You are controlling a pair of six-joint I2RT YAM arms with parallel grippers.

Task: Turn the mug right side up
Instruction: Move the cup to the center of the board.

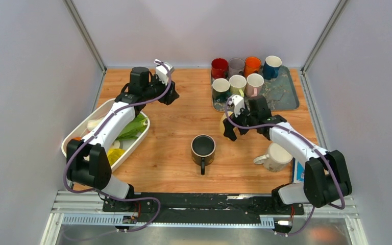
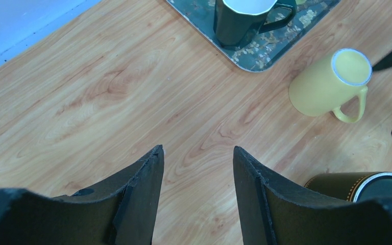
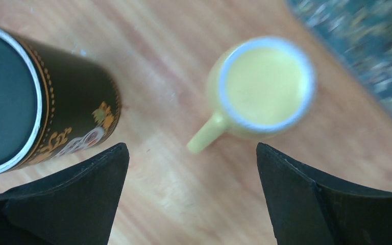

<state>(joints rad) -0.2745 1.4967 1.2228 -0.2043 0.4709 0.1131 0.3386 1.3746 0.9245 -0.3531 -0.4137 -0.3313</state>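
My right gripper is open, and the yellow mug's handle sticks out from the mug's side below its fingers. It will lower its open fingers around the handle next and close on it.
A pale yellow mug stands upside down on the wooden table, its flat white-ringed base facing up and its handle pointing toward me. My right gripper hovers open just above it, with nothing between its fingers. From overhead the right gripper covers most of the yellow mug. The left wrist view shows the yellow mug off to the right. My left gripper is open over bare wood, and from overhead the left gripper is left of centre, toward the back of the table.
A black mug stands upside down mid-table, close to the left of the yellow one. A white mug lies near the right arm. A patterned tray at the back right holds several upright mugs. A white basket of vegetables sits at the left.
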